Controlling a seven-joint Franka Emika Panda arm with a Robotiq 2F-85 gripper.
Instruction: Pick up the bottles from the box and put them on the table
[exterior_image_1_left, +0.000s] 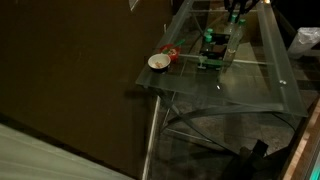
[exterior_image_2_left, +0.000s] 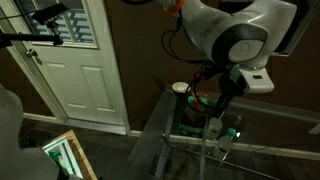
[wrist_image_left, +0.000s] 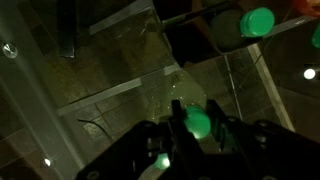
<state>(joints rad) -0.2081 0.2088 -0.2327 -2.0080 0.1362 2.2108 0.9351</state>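
Observation:
I will next lower my gripper straight down and release the pale bottle on the open glass tabletop beside the dark box, since that glass is just below it.
In the wrist view my gripper (wrist_image_left: 196, 128) has its two fingers tight against a green-capped bottle (wrist_image_left: 197, 120), held over the glass table (wrist_image_left: 100, 90). Another green-capped bottle (wrist_image_left: 258, 22) stands in the dark box (wrist_image_left: 205, 40) at the upper right. In an exterior view several bottles (exterior_image_1_left: 210, 42) stand at the dark box (exterior_image_1_left: 207, 63) in the middle of the table (exterior_image_1_left: 255, 85), and the gripper (exterior_image_1_left: 235, 14) is at the far end. In an exterior view the gripper (exterior_image_2_left: 215, 127) hangs low over the table (exterior_image_2_left: 270, 150), with a green bottle (exterior_image_2_left: 237, 130) beside it.
A white bowl (exterior_image_1_left: 158, 62) sits near the table's corner with a small red object (exterior_image_1_left: 171, 53) next to it; the bowl also shows behind the arm in an exterior view (exterior_image_2_left: 179, 88). In an exterior view a white door (exterior_image_2_left: 80, 60) stands to the left of the table, and a wood-edged surface with green and white things is at the near left.

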